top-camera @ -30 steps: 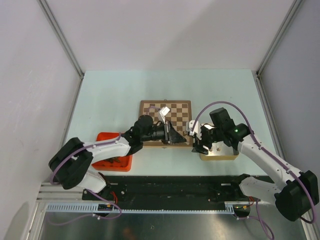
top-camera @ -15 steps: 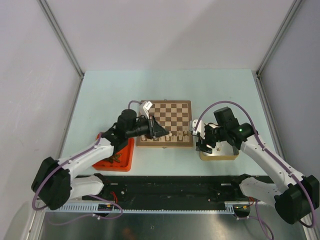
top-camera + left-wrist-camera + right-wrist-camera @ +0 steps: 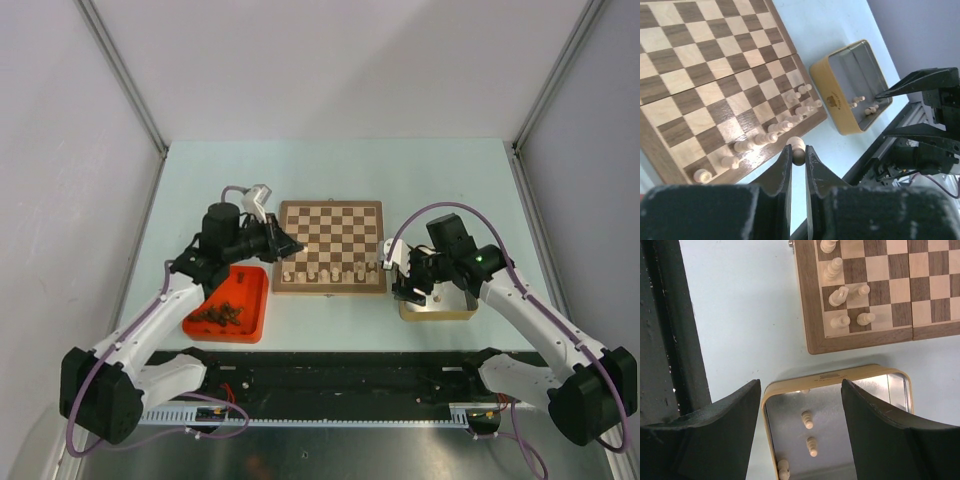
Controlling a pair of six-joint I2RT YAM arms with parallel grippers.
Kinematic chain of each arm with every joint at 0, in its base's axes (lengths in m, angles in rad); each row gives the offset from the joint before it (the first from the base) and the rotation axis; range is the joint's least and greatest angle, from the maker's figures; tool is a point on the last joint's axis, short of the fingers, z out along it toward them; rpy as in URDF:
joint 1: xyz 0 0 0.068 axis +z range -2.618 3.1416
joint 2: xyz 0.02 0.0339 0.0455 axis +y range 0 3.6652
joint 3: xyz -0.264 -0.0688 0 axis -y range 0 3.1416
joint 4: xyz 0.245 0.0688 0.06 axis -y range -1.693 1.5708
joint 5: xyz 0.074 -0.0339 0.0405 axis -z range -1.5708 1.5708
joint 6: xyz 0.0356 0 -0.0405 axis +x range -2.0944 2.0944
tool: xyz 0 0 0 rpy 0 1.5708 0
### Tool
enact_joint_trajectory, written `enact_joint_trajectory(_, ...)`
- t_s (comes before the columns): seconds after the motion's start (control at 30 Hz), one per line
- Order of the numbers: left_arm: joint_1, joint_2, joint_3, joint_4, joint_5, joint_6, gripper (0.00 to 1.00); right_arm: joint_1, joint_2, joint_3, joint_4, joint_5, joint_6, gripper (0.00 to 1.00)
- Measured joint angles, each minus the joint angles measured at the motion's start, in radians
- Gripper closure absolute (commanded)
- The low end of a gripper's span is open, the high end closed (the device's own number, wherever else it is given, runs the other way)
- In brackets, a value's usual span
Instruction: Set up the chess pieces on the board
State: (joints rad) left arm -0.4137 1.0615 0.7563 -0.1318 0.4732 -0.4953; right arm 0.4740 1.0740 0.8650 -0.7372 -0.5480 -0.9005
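The bare light square [image 3: 288,267] [image 3: 684,149] outward of the corner chess piece is below, so I should lower my left gripper toward the left in the wrist view and release there.
The board [image 3: 330,206] lies mid-table, with a row of pale chess pieces [image 3: 330,270] along its near edge. The same row [image 3: 765,137] shows in the left wrist view on the board [image 3: 705,65]. My left gripper [image 3: 291,247] hovers by the middle of the board's left edge, shut on one small pale piece [image 3: 798,143]. My right gripper [image 3: 405,285] hangs open over the gold tin [image 3: 437,313]. Its jaws [image 3: 801,385] stand wide with nothing between them. Below them four pale pieces [image 3: 807,420] lie in the tin [image 3: 835,376].
A red tray [image 3: 256,291] holding several dark pieces [image 3: 220,315] sits left of the board, under my left arm. A few pale pieces [image 3: 840,295] crowd the board's near right corner [image 3: 812,342]. A black rail [image 3: 330,370] runs along the table's near edge.
My left arm has swung back to the left, from over the board's near edge to its near left corner, still shut on the piece. The right gripper has barely moved.
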Motion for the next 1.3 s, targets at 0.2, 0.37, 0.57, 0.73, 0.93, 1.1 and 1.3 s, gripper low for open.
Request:
enact_joint_trajectory(0.2, 0.025, -0.011, 0.058, -0.113, -0.054, 0.079, 1.00, -0.002, 0.002, 0.000, 0.000, 0.012, -0.001, 0.30)
enact_joint_trajectory(0.37, 0.032, -0.012, 0.097, -0.188, -0.143, 0.140, 1.00, -0.003, 0.003, 0.000, 0.000, 0.018, -0.003, 0.30)
enact_joint_trajectory(0.57, 0.047, 0.016, 0.121, -0.246, -0.248, 0.197, 1.00, -0.003, 0.005, 0.000, -0.003, 0.022, -0.015, 0.30)
enact_joint_trajectory(0.73, 0.048, 0.101, 0.154, -0.280, -0.318, 0.226, 1.00, -0.003, 0.009, 0.000, -0.006, 0.029, -0.018, 0.30)
enact_joint_trajectory(0.93, 0.050, 0.209, 0.187, -0.294, -0.351, 0.235, 1.00, -0.003, 0.009, 0.000, -0.007, 0.029, -0.019, 0.30)
enact_joint_trajectory(1.1, 0.032, 0.285, 0.206, -0.301, -0.394, 0.234, 1.00, -0.003, 0.010, 0.000, -0.007, 0.033, -0.019, 0.30)
enact_joint_trajectory(1.3, -0.028, 0.364, 0.241, -0.302, -0.456, 0.234, 1.00, -0.003, 0.011, 0.000, -0.008, 0.037, -0.021, 0.30)
